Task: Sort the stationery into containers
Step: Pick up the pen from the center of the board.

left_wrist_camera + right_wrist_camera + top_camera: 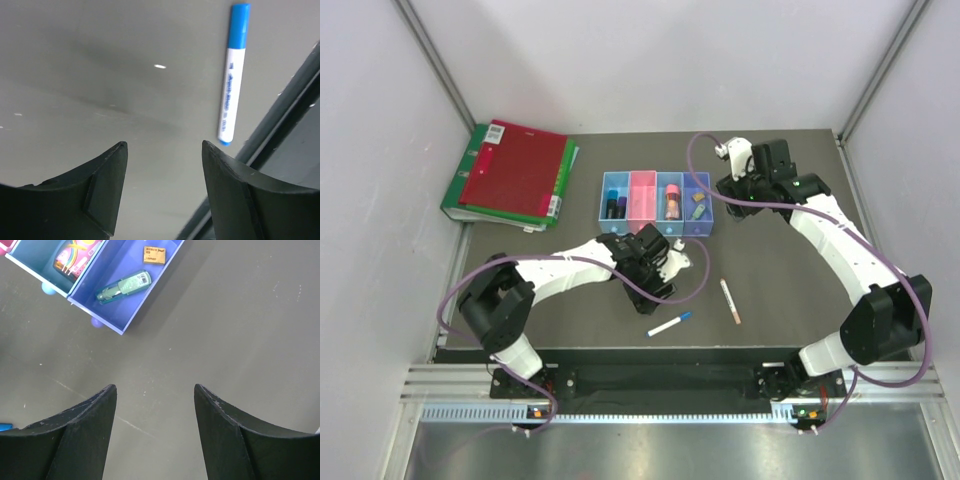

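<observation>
My left gripper is going to lower next and then shift back onto the uncapped end of the white pen, because the pen lies nearer the table's front edge.
The row of four bins (642, 176) stands at mid-table. The left blue bin holds dark highlighters (613, 207), and the third holds a pink-capped bottle (672, 203). The purple-blue bin (126, 262) holds a green marker (123, 287) and a tan block (154, 254). A white blue-capped pen (670, 324) and a thin pinkish pen (730, 300) lie on the table. My left gripper (662, 283) is open and empty, just short of the white pen (230, 85). My right gripper (732, 192) is open and empty, beside the purple-blue bin.
Red and green binders (515, 175) lie at the back left. The table's front edge (280, 125) runs close in front of the white pen. Purple cables loop off both arms over the table.
</observation>
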Controlling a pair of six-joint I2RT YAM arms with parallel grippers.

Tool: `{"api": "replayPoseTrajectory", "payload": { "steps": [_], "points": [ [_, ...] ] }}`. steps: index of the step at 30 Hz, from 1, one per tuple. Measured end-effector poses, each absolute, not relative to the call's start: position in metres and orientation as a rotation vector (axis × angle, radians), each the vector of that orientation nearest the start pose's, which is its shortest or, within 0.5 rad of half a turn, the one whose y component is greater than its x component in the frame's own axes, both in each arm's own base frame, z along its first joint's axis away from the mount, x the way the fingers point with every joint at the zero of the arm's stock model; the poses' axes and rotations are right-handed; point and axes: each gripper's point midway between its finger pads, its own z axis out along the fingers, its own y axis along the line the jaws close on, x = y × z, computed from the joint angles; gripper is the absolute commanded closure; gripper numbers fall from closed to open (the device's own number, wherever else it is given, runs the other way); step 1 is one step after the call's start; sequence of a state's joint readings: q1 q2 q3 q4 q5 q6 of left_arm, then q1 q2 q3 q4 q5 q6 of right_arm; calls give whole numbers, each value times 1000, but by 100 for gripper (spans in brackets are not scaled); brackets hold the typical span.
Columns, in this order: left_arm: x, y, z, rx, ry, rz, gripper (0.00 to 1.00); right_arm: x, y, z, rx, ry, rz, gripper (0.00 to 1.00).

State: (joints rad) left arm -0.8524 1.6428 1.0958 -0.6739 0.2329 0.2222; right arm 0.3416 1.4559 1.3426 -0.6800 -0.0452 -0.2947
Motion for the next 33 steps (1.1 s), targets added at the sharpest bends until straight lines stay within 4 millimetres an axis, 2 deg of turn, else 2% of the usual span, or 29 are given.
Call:
{"api": "replayPoseTrajectory", "payload": {
  "steps": [6, 10, 17, 21, 29, 31, 33],
  "points": [
    [163, -271, 41, 1493, 2474, -457, 34, 367, 121, 202, -750, 2242, 53, 36],
    [151, -277, 38, 1499, 2473, -450, 33, 369, 117, 202, -742, 2244, 34, 36],
    [135, -290, 30, 1560, 2441, -412, 32, 370, 114, 202, -739, 2244, 24, 36],
    [135, -293, 21, 1574, 2440, -374, 34, 371, 112, 204, -731, 2243, 18, 36],
    [148, -294, 15, 1540, 2413, -252, 69, 375, 110, 217, -707, 2210, 14, 36],
    [148, -299, 15, 1536, 2408, -248, 73, 376, 110, 221, -701, 2201, 14, 36],
    [148, -303, 15, 1548, 2390, -233, 84, 378, 109, 227, -690, 2188, 14, 36]
  ]
}}
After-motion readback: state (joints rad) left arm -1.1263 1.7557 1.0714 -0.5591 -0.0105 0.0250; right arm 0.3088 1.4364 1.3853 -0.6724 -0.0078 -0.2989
